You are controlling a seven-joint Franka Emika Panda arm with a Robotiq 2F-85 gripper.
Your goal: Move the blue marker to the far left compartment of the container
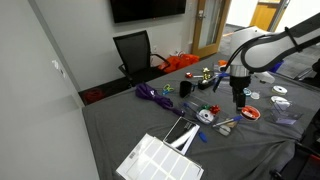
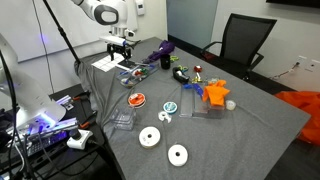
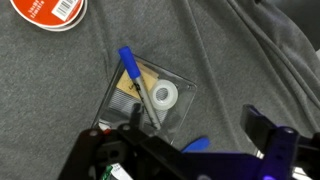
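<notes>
My gripper should next move down and to the left in the wrist view toward the blue marker, then onto its blue cap (image 3: 130, 63).
The blue marker (image 3: 139, 84), with a blue cap and a pale barrel, lies on a clear flat plastic case (image 3: 150, 95) beside a small tape roll (image 3: 165, 95) in the wrist view. My gripper (image 3: 195, 122) is open and empty. It hangs above the grey cloth just to the side of the case, with the marker near its left finger. The gripper shows in both exterior views (image 1: 238, 101) (image 2: 122, 52). The container (image 1: 150, 160), the clear flat plastic case, lies on the table, close to the gripper. It also shows in an exterior view (image 2: 103, 64).
A red disc (image 3: 50, 8) lies beyond the case and shows in an exterior view (image 1: 250, 113). A blue object (image 3: 195, 145) lies partly hidden under the gripper. Purple cloth (image 1: 152, 95), orange items (image 2: 215, 95), white tape rolls (image 2: 150, 137) and a black chair (image 1: 135, 50) are around.
</notes>
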